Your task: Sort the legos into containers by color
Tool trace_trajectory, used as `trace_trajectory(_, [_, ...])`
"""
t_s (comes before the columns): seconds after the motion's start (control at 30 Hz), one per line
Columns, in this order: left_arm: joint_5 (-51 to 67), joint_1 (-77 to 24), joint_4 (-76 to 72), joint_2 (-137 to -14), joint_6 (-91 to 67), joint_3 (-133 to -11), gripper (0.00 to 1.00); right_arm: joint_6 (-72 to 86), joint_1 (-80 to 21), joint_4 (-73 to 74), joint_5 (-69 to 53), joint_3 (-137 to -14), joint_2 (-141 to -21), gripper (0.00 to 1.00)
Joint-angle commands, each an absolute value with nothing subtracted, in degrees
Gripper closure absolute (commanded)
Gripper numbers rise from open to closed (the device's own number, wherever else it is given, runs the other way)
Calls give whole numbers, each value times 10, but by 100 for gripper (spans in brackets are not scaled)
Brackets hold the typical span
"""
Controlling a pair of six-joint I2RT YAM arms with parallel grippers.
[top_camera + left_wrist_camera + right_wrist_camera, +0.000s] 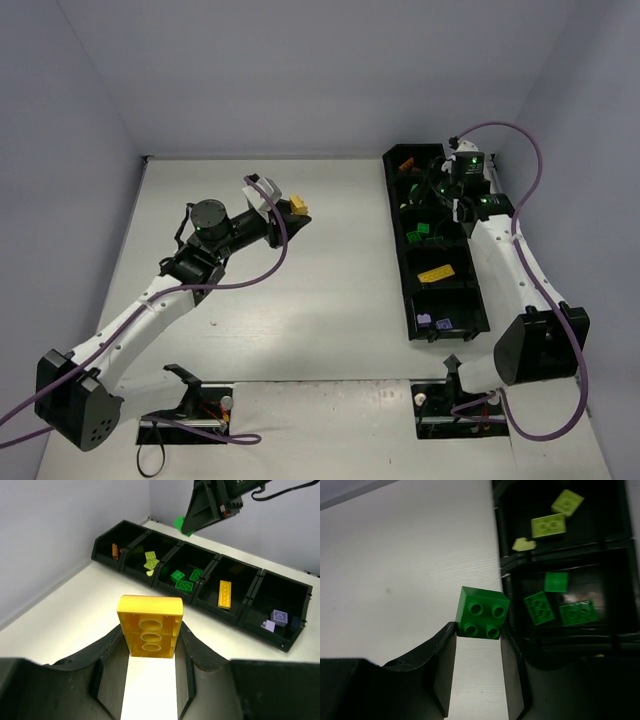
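Note:
The green brick will go down into the tray's green section (425, 231) (556, 596) with my right gripper, which will release it over the bricks there, because they are the same color.
My left gripper (291, 212) (151, 630) is shut on a yellow brick (150, 624), held above the table left of the tray; the brick also shows in the top view (298, 207). My right gripper (436, 190) (479, 628) is shut on a green brick (481, 612), held over the left wall of the black tray (402, 262) (215, 611) beside its green compartment. The compartments hold an orange brick (115, 550), lime bricks (150, 560) (548, 525), green bricks (183, 579) (539, 608), a yellow brick (225, 594) (437, 271) and lilac bricks (277, 618) (428, 321).
Grey walls close the table at the back and both sides. The tray stands along the right side, close to the right wall. Both arm bases and cable loops (250, 282) sit at the near edge.

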State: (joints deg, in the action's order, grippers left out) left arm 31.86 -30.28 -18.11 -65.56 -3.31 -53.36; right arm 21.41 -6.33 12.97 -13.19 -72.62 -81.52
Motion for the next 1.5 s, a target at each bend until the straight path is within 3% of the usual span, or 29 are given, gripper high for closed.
trace_trajectory(0.0, [309, -301, -153, -611, -45, -531, 100, 198, -60, 133, 48, -727, -830, 100])
trace_trajectory(0.43, [286, -302, -42, -580, -48, -537, 100, 240, -60, 120, 89, -738, -961, 100])
trace_trajectory(0.57, [289, -301, -29, -591, -50, -545, 100, 240, -59, 108, 87, -740, -984, 77])
trace_trajectory(0.67, [293, -302, -21, -606, -53, -555, 100, 240, -60, 107, 81, -743, -992, 71])
trace_trajectory(0.97, [306, -310, -23, -647, -58, -583, 100, 237, -60, 107, 74, -732, -992, 71])
trace_trajectory(1.27, [293, -337, -24, -673, -63, -602, 100, 238, -60, 108, 64, -731, -967, 33])
trace_trajectory(1.47, [280, -353, -18, -696, -69, -620, 100, 243, -60, 112, 44, -733, -910, 29])
